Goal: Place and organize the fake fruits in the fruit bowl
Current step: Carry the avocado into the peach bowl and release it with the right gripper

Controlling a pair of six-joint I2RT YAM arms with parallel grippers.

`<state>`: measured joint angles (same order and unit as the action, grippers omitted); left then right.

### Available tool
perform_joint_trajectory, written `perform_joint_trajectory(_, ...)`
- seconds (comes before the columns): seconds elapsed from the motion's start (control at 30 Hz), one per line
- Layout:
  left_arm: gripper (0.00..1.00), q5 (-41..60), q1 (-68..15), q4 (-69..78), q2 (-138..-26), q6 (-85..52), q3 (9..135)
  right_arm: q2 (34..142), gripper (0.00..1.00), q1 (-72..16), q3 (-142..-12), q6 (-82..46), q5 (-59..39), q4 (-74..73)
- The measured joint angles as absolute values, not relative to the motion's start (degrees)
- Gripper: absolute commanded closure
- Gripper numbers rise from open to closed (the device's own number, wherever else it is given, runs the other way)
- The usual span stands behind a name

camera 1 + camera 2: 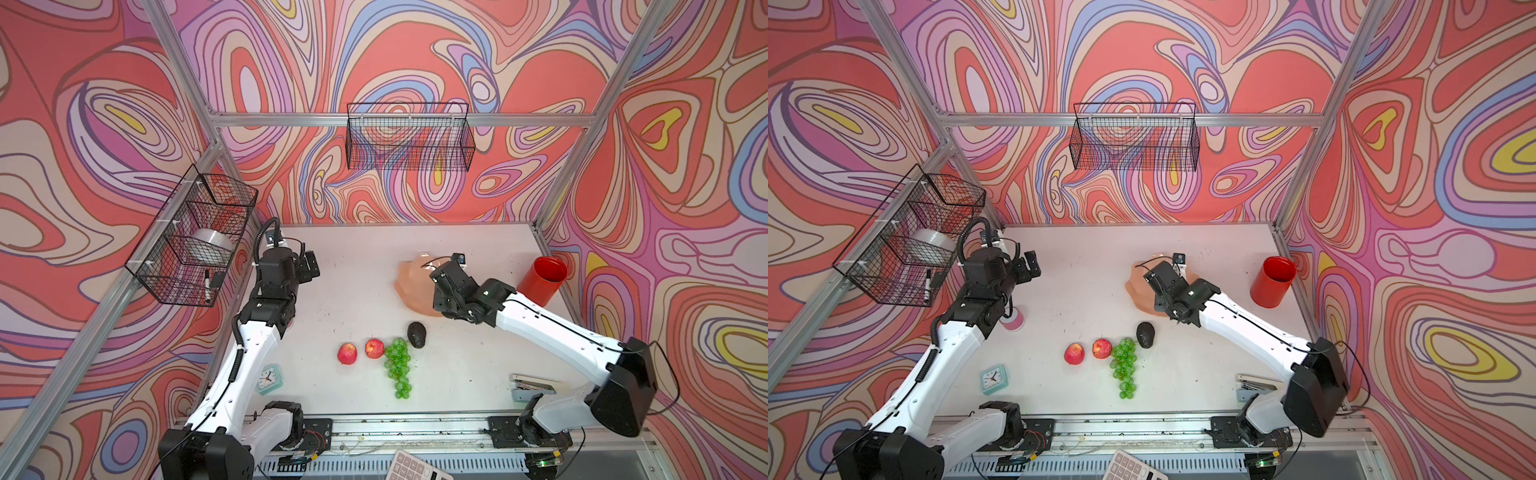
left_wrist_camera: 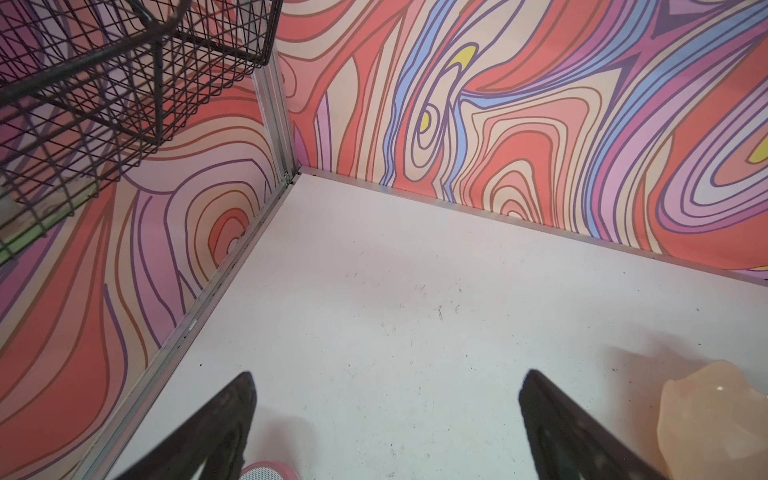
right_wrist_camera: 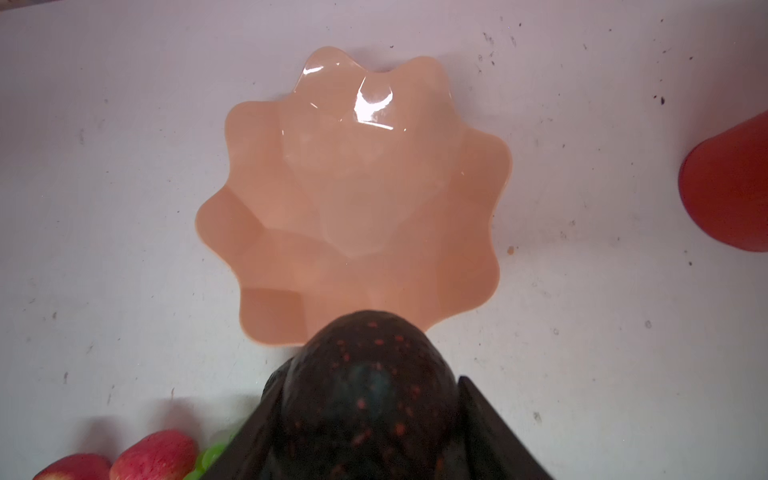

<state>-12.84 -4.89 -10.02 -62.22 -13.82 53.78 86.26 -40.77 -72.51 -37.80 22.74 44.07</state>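
Note:
My right gripper carries the dark speckled avocado outward past the bowl's near rim next, lowers and releases it. The bowl's empty bottom is below and outward of my right gripper.
The peach-pink fruit bowl (image 1: 409, 286) (image 1: 1136, 289) (image 3: 353, 187) sits at the table's middle right with nothing inside it. My right gripper (image 3: 372, 390) hangs over the bowl's near rim, shut on a dark speckled avocado (image 3: 365, 395); both top views hide that fruit under the wrist. On the table in front lie another avocado (image 1: 417, 334) (image 1: 1145, 334), two red apples (image 1: 347, 353) (image 1: 374, 348) and a green grape bunch (image 1: 398, 368) (image 1: 1123, 368). My left gripper (image 1: 309, 266) (image 2: 386, 386) is open over bare table at the back left.
A red cup (image 1: 542, 280) (image 3: 731, 187) stands right of the bowl. A mint clock (image 1: 268, 378) sits front left, a stapler (image 1: 534, 386) front right. A pink round object (image 1: 1013, 318) lies under the left arm. Wire baskets (image 1: 191, 237) hang on the walls.

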Motion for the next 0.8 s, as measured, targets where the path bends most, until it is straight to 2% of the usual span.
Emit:
perform_joint_trajectory(0.37,0.02,-13.54,-4.89,-10.94,-61.23,-13.78,53.76,113.36,0.53,-33.52,-88.95,-25.26,16.23,34.92)
perform_joint_trajectory(0.8,0.01,-13.93,-4.89,-10.94,-60.73,-13.76,53.74,121.43,0.53,-31.53,-90.96,-23.2,12.47,31.68)
